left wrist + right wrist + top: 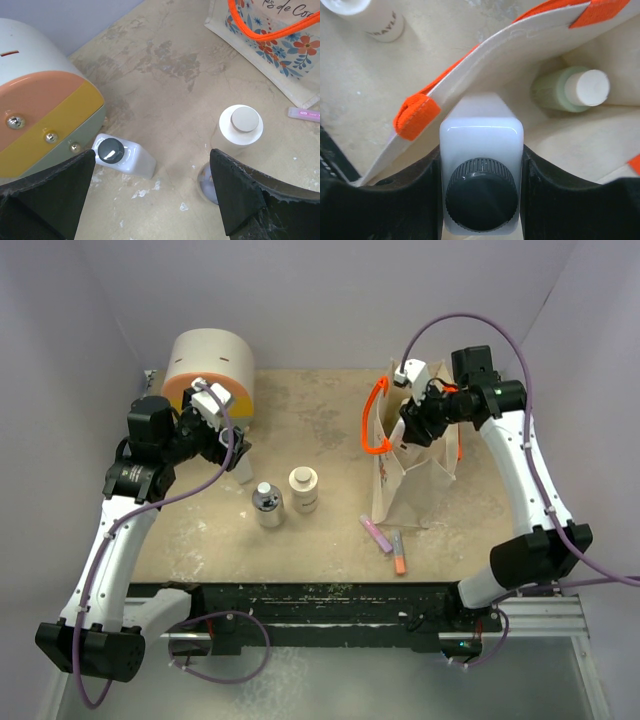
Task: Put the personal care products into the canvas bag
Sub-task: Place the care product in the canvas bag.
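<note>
I need to turn my right gripper, lower the white bottle into the bag's free space below, beside the green bottle, and release it.
The beige canvas bag with orange handles stands at the right. My right gripper is over its open top, shut on a white bottle with a black cap, seen above the bag's rim. A green bottle with a cream cap lies inside the bag. My left gripper is open and empty above a second white bottle with a black cap, which stands by the drawer box. A clear-grey bottle and a cream jar stand mid-table; the jar also shows in the left wrist view.
The round cream, orange and yellow drawer box stands at the back left, close to my left gripper. A pink tube and an orange tube lie in front of the bag. Walls enclose the table on three sides.
</note>
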